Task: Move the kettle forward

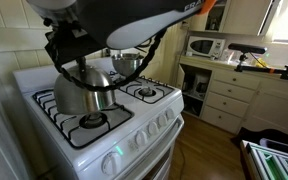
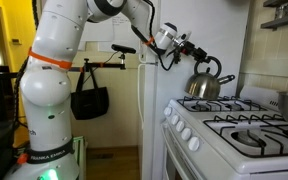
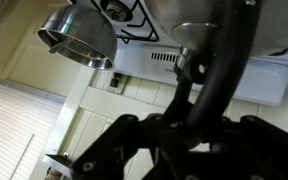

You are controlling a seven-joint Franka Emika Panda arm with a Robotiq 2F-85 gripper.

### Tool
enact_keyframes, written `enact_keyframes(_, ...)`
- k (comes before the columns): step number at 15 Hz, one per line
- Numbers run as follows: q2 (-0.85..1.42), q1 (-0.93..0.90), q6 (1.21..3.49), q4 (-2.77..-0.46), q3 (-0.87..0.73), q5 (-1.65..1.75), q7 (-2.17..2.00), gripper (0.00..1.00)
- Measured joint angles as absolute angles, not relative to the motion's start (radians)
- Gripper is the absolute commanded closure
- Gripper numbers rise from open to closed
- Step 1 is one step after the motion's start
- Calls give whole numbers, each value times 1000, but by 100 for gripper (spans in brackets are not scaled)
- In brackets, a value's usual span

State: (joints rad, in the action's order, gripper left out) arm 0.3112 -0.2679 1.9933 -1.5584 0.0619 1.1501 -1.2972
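My gripper is above the stove grate with the kettle and will next lower the kettle until its base can rest on the grate. Then it will let go of the top of the handle.
The kettle (image 1: pixel 84 92) is squat, shiny steel with a black arched handle. It is over the left side of the white stove (image 1: pixel 134 128), above the front-left burner. It also shows in an exterior view (image 2: pixel 204 87) and at the top of the wrist view (image 3: pixel 214 20). My gripper (image 1: pixel 72 55) is just above it and shut on the top of its handle (image 3: pixel 209 85), which runs between the fingers (image 3: pixel 189 112). My gripper also shows in an exterior view (image 2: pixel 192 50). I cannot tell whether the kettle's base touches the grate.
A rounded steel bowl (image 1: pixel 127 65) stands on the back-right burner and shows in the wrist view (image 3: pixel 79 35). The front-right burner (image 1: pixel 149 94) is bare. A microwave (image 1: pixel 204 45) sits on white cabinets (image 1: pixel 224 95) beside the stove.
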Motion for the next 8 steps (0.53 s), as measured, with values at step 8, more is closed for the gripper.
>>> enact_keyframes(8, 311, -259, 1993, -1580, 62, 1150, -1320, 97)
